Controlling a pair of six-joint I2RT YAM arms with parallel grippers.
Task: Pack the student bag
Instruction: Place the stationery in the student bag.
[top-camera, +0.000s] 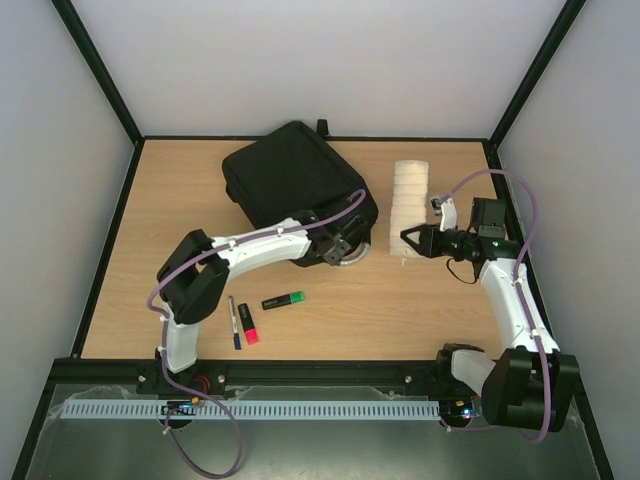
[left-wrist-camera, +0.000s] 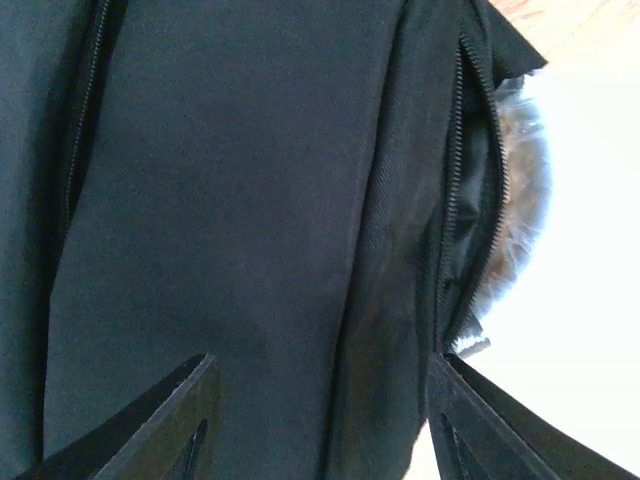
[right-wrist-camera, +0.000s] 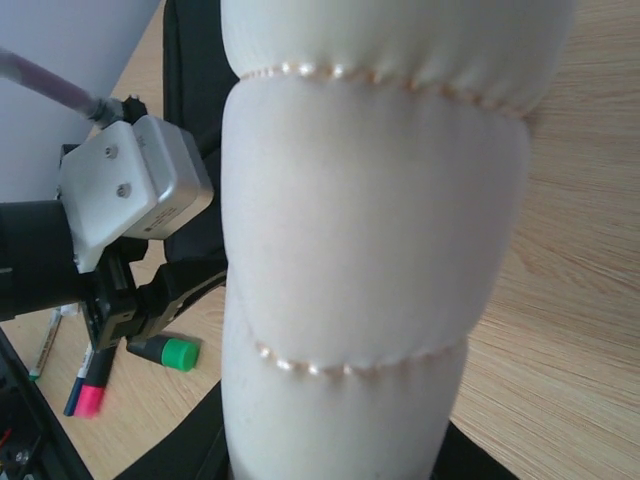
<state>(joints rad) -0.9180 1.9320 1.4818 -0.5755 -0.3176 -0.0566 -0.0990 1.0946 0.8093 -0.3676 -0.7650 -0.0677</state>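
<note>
The robot should lower its left gripper onto the fold of the bag's fabric beside the open zip (left-wrist-camera: 455, 200) and close its spread fingers there, because that fold is below them.
The student bag (top-camera: 295, 185) is a large black backpack lying flat at the back centre. My left gripper (top-camera: 340, 246) is at its near right corner; in the left wrist view (left-wrist-camera: 320, 440) its jaws stand wide apart with black bag fabric (left-wrist-camera: 230, 200) between them. Beside them a zip (left-wrist-camera: 455, 200) lies open. A white padded roll (top-camera: 408, 200) lies right of the bag. My right gripper (top-camera: 408, 243) holds its near end; in the right wrist view the roll (right-wrist-camera: 370, 230) fills the space between the fingers (right-wrist-camera: 190, 440).
A green-capped highlighter (top-camera: 283, 300), a pink highlighter (top-camera: 247, 325) and a blue pen (top-camera: 234, 322) lie on the wooden table (top-camera: 180, 200) near the left arm. Black frame rails border the table. The left gripper (right-wrist-camera: 130, 300) shows close beside the roll in the right wrist view.
</note>
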